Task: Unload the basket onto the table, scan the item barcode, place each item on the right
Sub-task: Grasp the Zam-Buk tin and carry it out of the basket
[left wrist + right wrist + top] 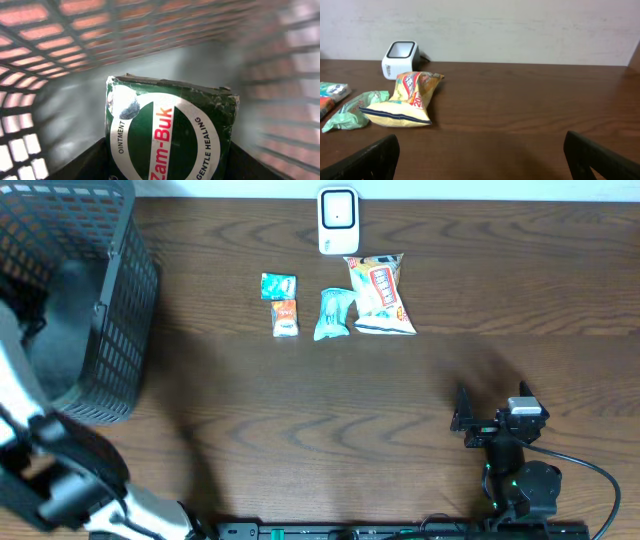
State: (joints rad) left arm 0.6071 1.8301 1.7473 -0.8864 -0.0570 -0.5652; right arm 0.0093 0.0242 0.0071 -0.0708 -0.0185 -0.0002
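Note:
My left gripper should next raise the box over the basket's rim, then swing it out over the table and lower it beside the orange sachet.
A dark green Zam-Buk ointment box [170,125] stands upright between the two dark fingers [85,165] of my left gripper [167,167], which is shut on its lower sides inside the mesh basket [60,45]. No barcode shows on the face toward the camera. The white scanner [338,220] stands at the table's far edge, also in the right wrist view as the scanner [400,59]. My right gripper [458,412] rests low over the table at the front right, open and empty, its fingertips [370,160] wide apart.
The grey basket [120,330] fills the far left corner, with my left arm reaching into it. In front of the scanner lie a yellow chips bag [380,293], a pale green packet [335,313], a teal sachet [278,285] and an orange sachet [286,318].

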